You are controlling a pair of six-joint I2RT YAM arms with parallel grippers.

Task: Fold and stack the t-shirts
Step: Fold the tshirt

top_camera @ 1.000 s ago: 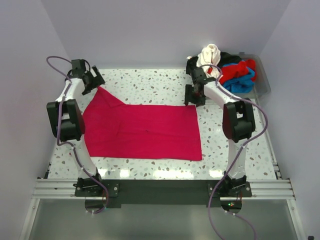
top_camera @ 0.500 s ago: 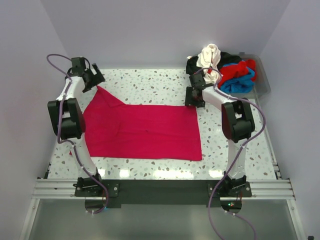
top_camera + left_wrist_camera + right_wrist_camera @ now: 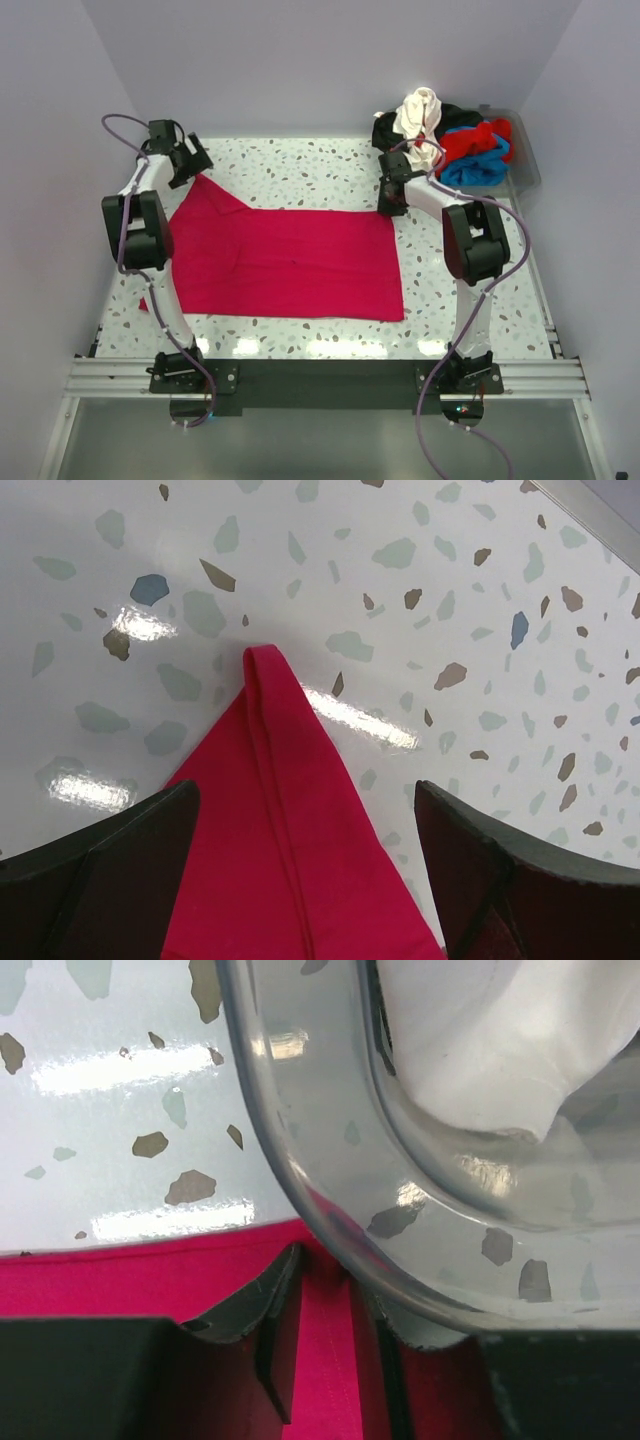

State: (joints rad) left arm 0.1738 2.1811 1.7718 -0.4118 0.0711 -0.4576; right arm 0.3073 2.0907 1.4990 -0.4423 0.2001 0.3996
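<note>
I should move my left gripper down onto the shirt's pointed far tip (image 3: 203, 182) (image 3: 285, 712) and close it, since that cloth is still below and just ahead of its wide-open fingers.
The large crimson-pink t-shirt (image 3: 285, 262) lies spread flat on the speckled table. My left gripper (image 3: 190, 160) is open at its far left tip; in the left wrist view the pointed hem (image 3: 270, 740) lies between the wide-apart fingers (image 3: 120, 860), untouched. My right gripper (image 3: 393, 200) is down on the shirt's far right corner, beside the bin. In the right wrist view its jaws (image 3: 335, 1290) stand narrowly apart with a strip of pink cloth (image 3: 335, 1360) in the gap. More t-shirts, cream-white (image 3: 418, 110), black (image 3: 385, 128), red (image 3: 470, 140) and blue (image 3: 480, 168), are heaped in the bin.
The clear grey plastic bin (image 3: 525, 165) sits at the far right corner; its curved rim (image 3: 300, 1140) almost touches my right fingers, with cream-white cloth (image 3: 470, 1040) inside. White walls enclose the table on three sides.
My right gripper has shifted slightly right onto the shirt's far right corner and its jaws have narrowed around the cloth. The left gripper has barely moved.
</note>
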